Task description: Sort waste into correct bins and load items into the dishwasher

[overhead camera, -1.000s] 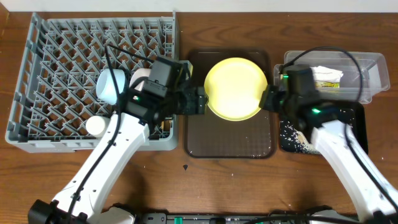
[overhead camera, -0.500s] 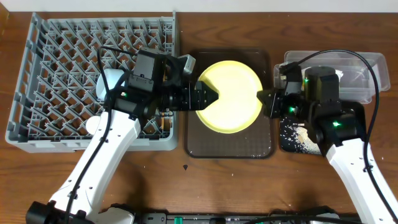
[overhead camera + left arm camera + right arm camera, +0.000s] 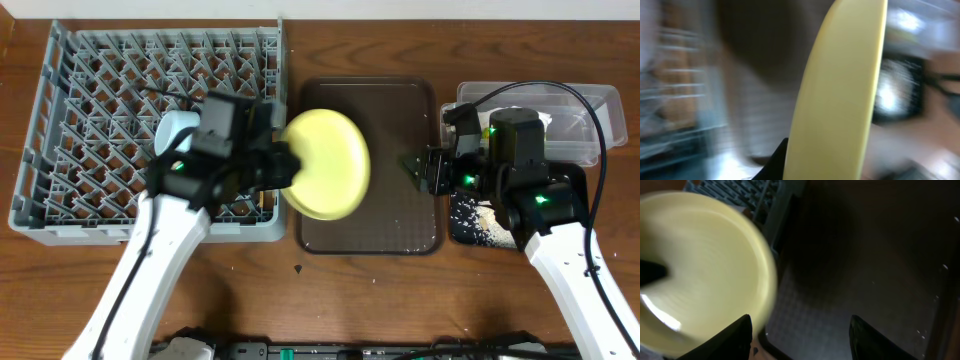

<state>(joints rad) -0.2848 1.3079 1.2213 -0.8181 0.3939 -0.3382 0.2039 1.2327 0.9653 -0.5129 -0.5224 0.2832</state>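
Empty rack wires lie to the left of my left gripper in the overhead view. My left gripper needs to move past the blue bowl next and down to release the plate (image 3: 325, 165) among them.
The round yellow plate (image 3: 325, 165) hangs tilted over the left edge of the brown serving tray (image 3: 400, 225). My left gripper (image 3: 288, 167) is shut on its left rim. In the left wrist view the plate (image 3: 840, 90) stands edge-on mid-frame against a blurred background, with one dark finger (image 3: 777, 161) beside it. My right gripper (image 3: 424, 171) stands open over the tray's right side, holding nothing. In the right wrist view its gripper (image 3: 802, 340) sits above the tray (image 3: 865, 255), and the plate (image 3: 700, 270) is off to the left. The grey dishwasher rack (image 3: 100, 90) lies at the left.
A light blue bowl (image 3: 178, 132) sits among the rack's pegs, just behind my left arm. The clear tub (image 3: 590, 105) stands at the back right. The black tray (image 3: 466, 217) holding rice scraps lies in front of the tub, partly under my right arm.
My left gripper shut on the plate's left rim and carried it left toward the rack, tilting it up. My right gripper let go of the right rim and opened.
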